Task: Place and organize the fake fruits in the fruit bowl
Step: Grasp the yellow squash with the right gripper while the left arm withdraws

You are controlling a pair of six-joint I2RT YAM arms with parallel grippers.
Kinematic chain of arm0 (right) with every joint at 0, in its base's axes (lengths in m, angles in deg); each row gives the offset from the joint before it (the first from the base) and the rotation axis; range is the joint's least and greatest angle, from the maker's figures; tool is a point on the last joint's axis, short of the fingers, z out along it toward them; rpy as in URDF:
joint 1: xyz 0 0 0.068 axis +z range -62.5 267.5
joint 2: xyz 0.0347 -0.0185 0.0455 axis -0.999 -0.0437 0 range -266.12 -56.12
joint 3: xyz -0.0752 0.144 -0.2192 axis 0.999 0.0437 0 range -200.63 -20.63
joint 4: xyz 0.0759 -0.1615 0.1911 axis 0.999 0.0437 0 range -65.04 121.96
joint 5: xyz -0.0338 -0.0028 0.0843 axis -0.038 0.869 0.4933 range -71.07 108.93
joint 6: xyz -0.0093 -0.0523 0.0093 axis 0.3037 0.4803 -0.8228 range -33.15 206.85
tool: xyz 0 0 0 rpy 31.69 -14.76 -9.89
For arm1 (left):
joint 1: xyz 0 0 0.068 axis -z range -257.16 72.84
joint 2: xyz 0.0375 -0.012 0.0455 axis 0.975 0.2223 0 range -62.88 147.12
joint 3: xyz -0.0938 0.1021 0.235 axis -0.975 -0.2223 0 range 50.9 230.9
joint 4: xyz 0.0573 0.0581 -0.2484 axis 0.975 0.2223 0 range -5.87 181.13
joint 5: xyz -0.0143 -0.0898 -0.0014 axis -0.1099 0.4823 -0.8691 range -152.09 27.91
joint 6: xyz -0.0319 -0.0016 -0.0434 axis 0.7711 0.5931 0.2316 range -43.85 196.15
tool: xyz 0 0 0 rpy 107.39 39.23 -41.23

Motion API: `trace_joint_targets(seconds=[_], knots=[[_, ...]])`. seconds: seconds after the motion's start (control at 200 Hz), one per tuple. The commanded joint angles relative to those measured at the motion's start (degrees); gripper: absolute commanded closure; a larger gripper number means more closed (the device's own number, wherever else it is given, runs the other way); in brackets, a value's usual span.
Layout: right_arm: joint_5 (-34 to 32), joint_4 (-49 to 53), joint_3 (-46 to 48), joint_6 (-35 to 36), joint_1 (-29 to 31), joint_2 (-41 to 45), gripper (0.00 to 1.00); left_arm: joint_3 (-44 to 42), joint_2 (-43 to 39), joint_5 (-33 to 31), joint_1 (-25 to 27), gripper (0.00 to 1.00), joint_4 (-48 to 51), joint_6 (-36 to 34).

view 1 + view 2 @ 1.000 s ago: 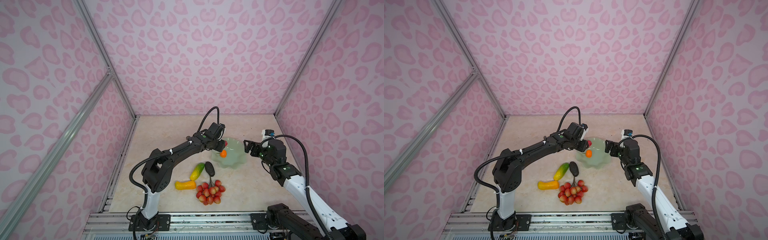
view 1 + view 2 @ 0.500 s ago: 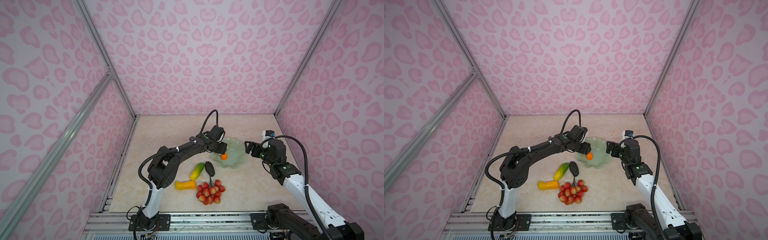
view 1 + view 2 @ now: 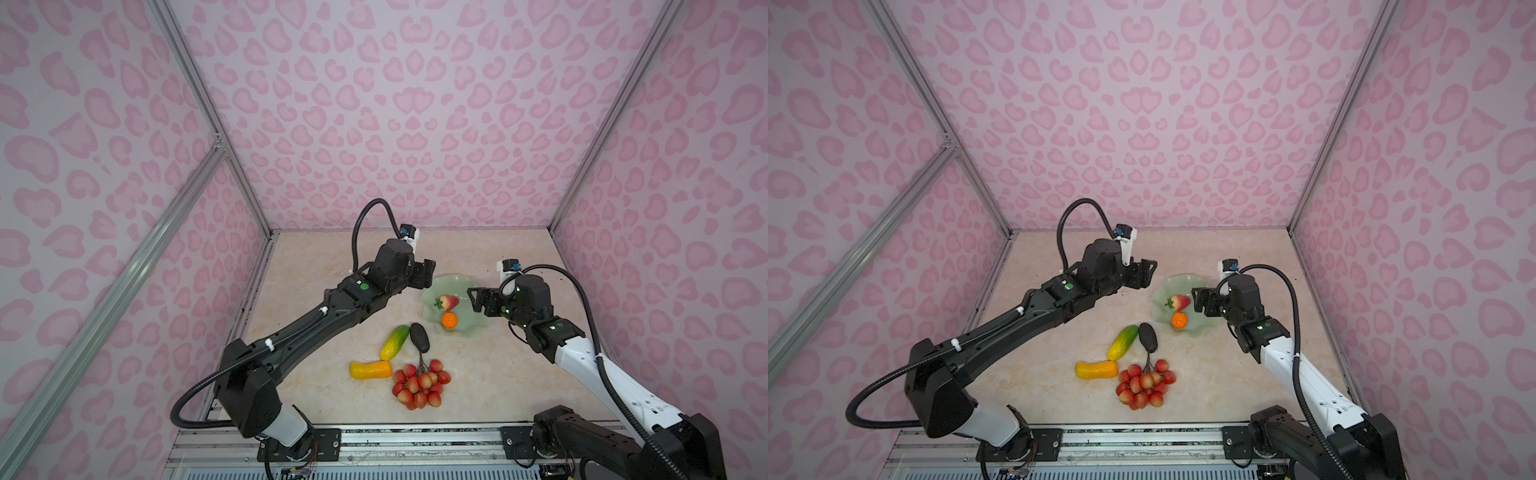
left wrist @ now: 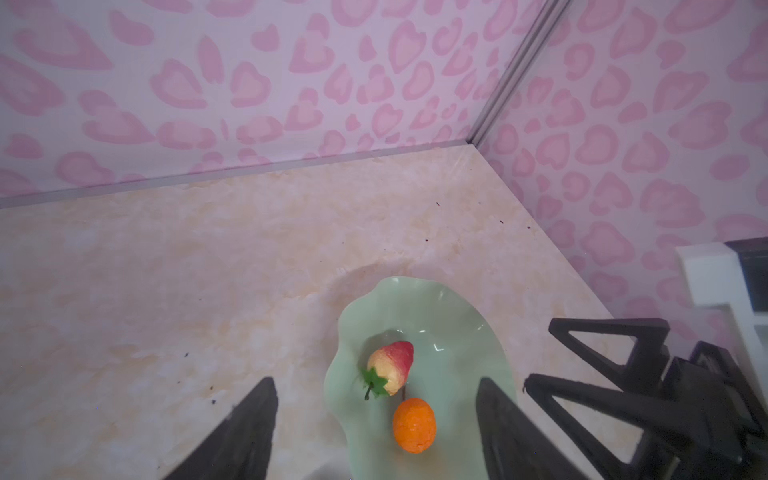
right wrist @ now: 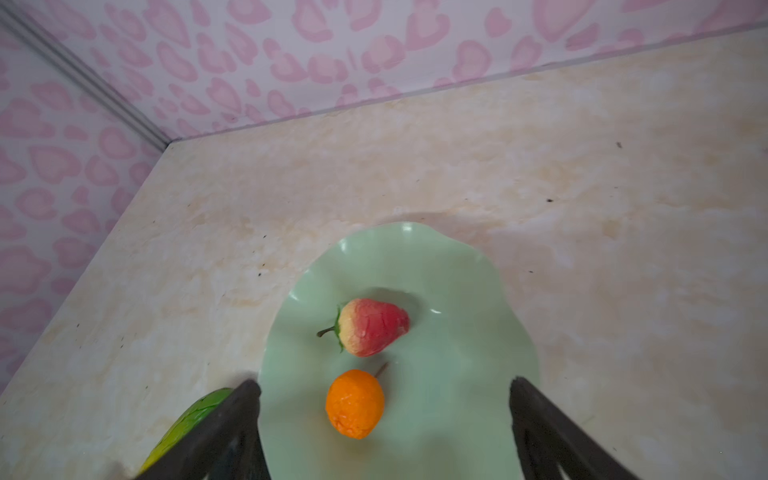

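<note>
The yellow-orange gourd, still outside the bowl [image 3: 454,279], is far to the left of the right gripper and back past the cucumber, so the right gripper should next move left, draw back and go down onto the gourd's middle [image 3: 371,369].
The pale green fruit bowl [image 3: 454,279] [image 3: 1166,287] holds a red-pink strawberry [image 3: 447,302] [image 4: 392,365] [image 5: 370,326] and a small orange ball [image 3: 449,320] [image 4: 414,424] [image 5: 354,404]. My left gripper [image 3: 430,274] [image 4: 376,380] hangs open and empty just off the bowl's far-left rim. At the bowl's right side, my right gripper [image 3: 473,301] [image 5: 383,382] is open and empty too. On the table in front of the bowl lie the green-yellow cucumber [image 3: 395,342], the blackish oblong [image 3: 419,337], the yellow-orange gourd [image 3: 371,370] and the cluster of red-pink balls [image 3: 419,384].
Pink patterned walls close the table in at the back and on both sides. A metal rail [image 3: 374,436] runs along the front edge, with both arm bases on it. The cucumber's tip [image 5: 195,415] shows beside one right finger.
My left gripper has opened, left the strawberry lying in the bowl and drawn back up and to the left. The right gripper has moved left, in over the bowl's right side.
</note>
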Motion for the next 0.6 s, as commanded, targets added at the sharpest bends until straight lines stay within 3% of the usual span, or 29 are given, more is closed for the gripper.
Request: trace_joint_targets(seconds=[0.0,0.205,0.31,0.445,0.595], knots=[[1.62,-1.27,-1.82,5.4,5.5,-2.87,0.08,-9.94,-8.73,-11.05,-0.96,0.2,-7.69,-0.5],[3.69,-3.12,-5.66,9.72,18.19,-10.38,0.09,-32.54,-29.27,-21.48,-5.1,0.09,-10.08,6.51],[3.25,-3.27,-8.41,11.44,25.27,-15.75,0.1,-41.22,-38.85,-23.32,-7.14,0.06,-8.26,10.65],[3.43,-0.57,-13.81,13.56,32.58,-24.02,0.14,-48.95,-50.45,-25.35,-8.46,0.03,-5.1,14.87],[5.98,2.69,-19.72,15.85,38.47,-32.29,0.19,-51.91,-60.73,-28.66,-8.86,0.02,0.83,17.39]])
